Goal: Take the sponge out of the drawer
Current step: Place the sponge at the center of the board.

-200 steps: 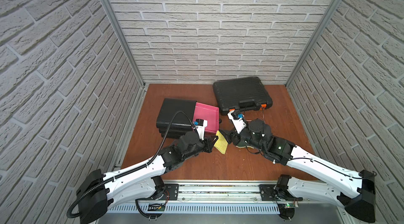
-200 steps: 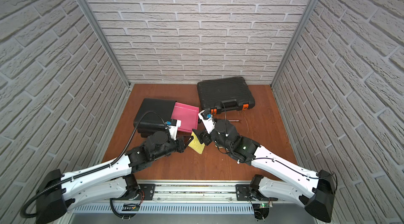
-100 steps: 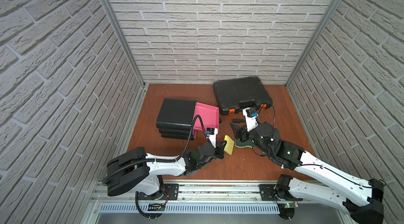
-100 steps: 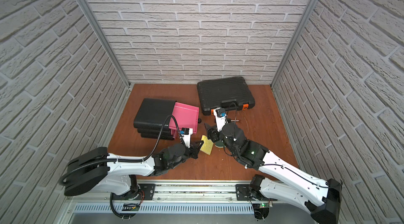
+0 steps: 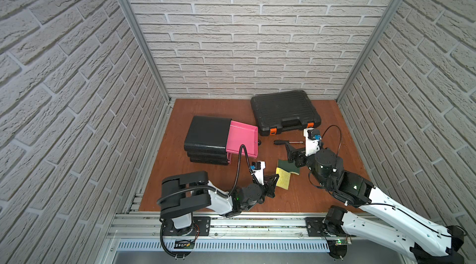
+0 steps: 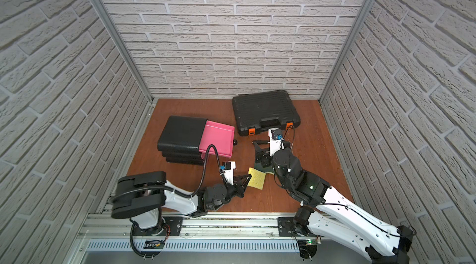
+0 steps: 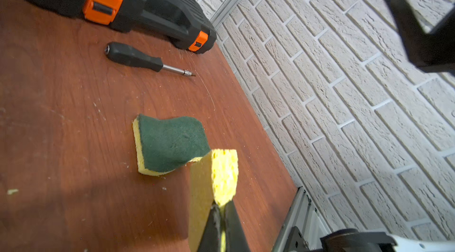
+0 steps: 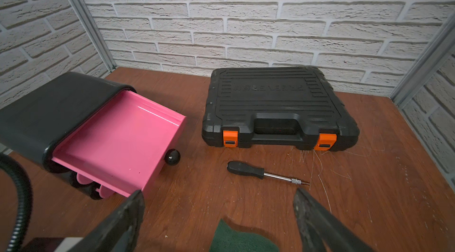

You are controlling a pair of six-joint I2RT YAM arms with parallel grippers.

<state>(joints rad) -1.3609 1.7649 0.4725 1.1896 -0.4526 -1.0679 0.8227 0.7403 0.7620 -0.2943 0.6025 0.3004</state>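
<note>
My left gripper will next move down, roll to lay the yellow sponge flat and release its edge, as bare tabletop beside the green sponge is below the gripper.
The pink drawer stands pulled out of its black cabinet and has nothing in it. My left gripper is shut on the edge of a yellow sponge near the table's front. A second sponge with a green top lies flat on the table beside it. My right gripper hovers over that green sponge, open, with nothing between its fingers.
A closed black tool case with orange latches lies at the back right. A black-handled screwdriver lies in front of it. The drawer's black knob points toward the screwdriver. Brick walls close in three sides.
My left arm has drawn back toward the front edge with the yellow sponge. My right gripper has spread its jaws wider and moved right; the green-topped sponge now lies on the table.
</note>
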